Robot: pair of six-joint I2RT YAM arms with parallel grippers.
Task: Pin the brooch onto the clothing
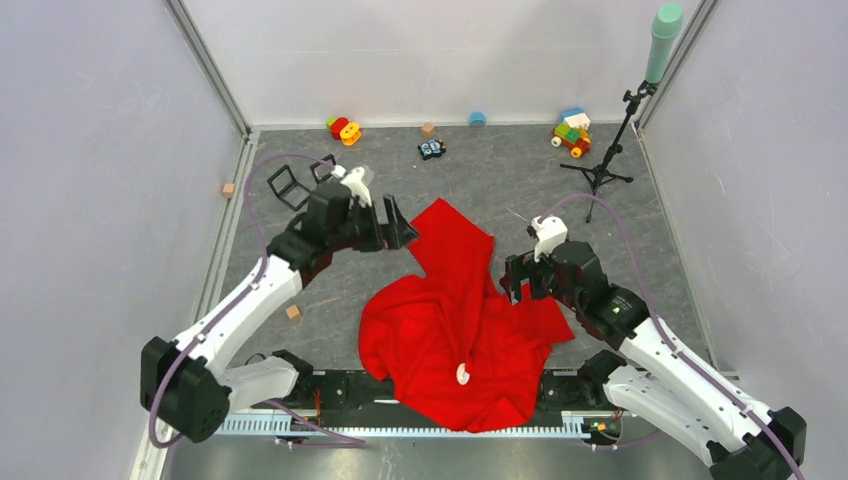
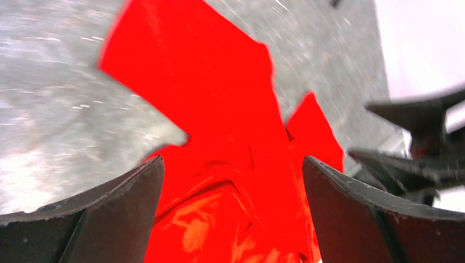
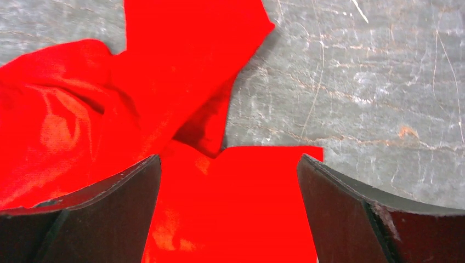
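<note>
My left gripper swings its empty fingers outward, to its left in the top view, and down to the black frame nearer the shirt next.
The red T-shirt lies crumpled in the middle of the grey table, one sleeve spread toward the back. A small white oval thing sits on its near part; I cannot tell if it is the brooch or the tag. My left gripper is open and empty, above the shirt's far left edge; red cloth shows between its fingers. My right gripper is open and empty at the shirt's right edge, over a flat flap of the shirt.
Along the back wall stand red and orange blocks, a small toy car, a blue cylinder and a coloured block toy. A tripod stand is back right. Black frames and wooden cubes lie on the left.
</note>
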